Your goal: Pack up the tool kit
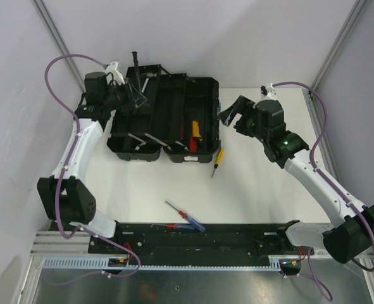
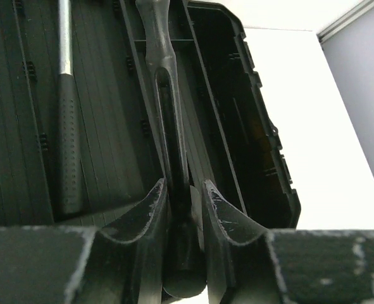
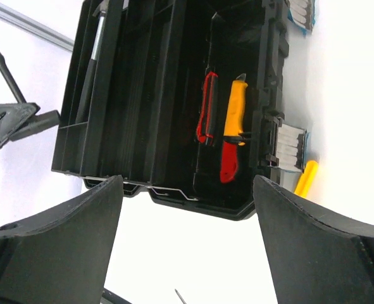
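My left gripper lowers toward the tray holding the black-gripped tool [image 1: 146,90] next, then opens low, because the long black tool still hangs above that tray.
The black toolbox [image 1: 174,101] lies open at the back of the table. Inside it are a red-handled tool [image 3: 207,107], a yellow-and-red tool [image 3: 232,126] and a black-gripped tool with a metal shaft [image 2: 66,126]. My left gripper [image 1: 135,95] hovers over the box's left half, shut on a long black tool [image 2: 173,126]; the pinch shows in the left wrist view [image 2: 185,185]. My right gripper [image 1: 227,113] is open and empty at the box's right side [image 3: 187,180]. A yellow-handled screwdriver [image 1: 218,159] lies just in front of the box. Blue [image 1: 192,220] and red [image 1: 172,225] screwdrivers lie near the front.
The box's blue latch [image 3: 289,147] faces the yellow screwdriver handle [image 3: 305,178]. A black rail [image 1: 193,237] runs along the table's front edge between the arm bases. Grey walls close in at left, back and right.
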